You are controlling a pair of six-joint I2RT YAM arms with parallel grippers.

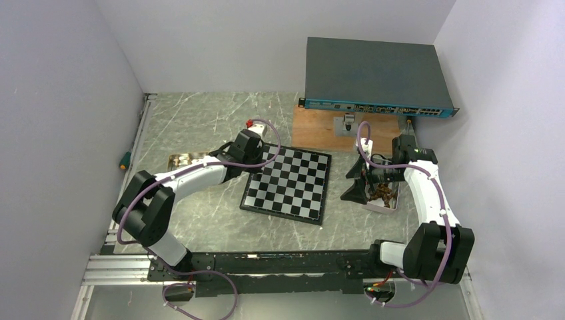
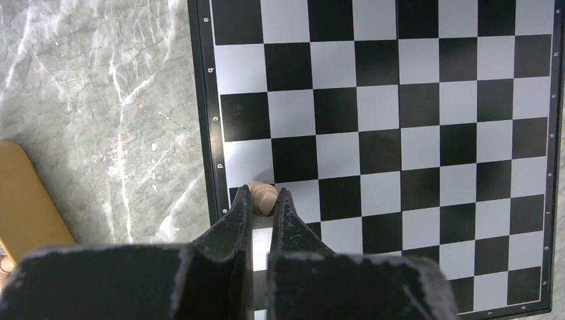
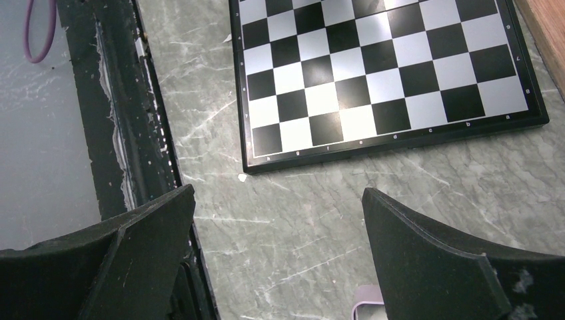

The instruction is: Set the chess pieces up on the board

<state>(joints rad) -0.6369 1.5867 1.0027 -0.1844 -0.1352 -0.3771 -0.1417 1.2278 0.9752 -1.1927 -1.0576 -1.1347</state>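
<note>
The light tan chess piece (image 2: 265,199) hangs just above the black edge square marked e (image 2: 237,192), so my left gripper needs to lower onto that square next and release the piece there.
The board (image 1: 288,183) lies flat in the middle of the table, black and silvery-white, with no piece standing free on it. My left gripper (image 2: 264,193) is shut on a light tan chess piece (image 2: 265,199), low over a square at the board's (image 2: 400,133) left edge. From above, that left gripper (image 1: 261,159) is at the middle of the board's left edge. My right gripper (image 3: 278,193) is open and empty above bare table just off the board's (image 3: 373,73) edge. In the top view the right gripper (image 1: 353,183) hangs beside a white tray (image 1: 393,207) of dark brown pieces (image 1: 382,193).
A gold-coloured tray (image 1: 183,160) sits left of the board, behind my left arm. A brown wooden plank (image 1: 320,130) and a dark network box (image 1: 376,77) are at the back right. A small screwdriver (image 1: 124,160) lies by the left wall.
</note>
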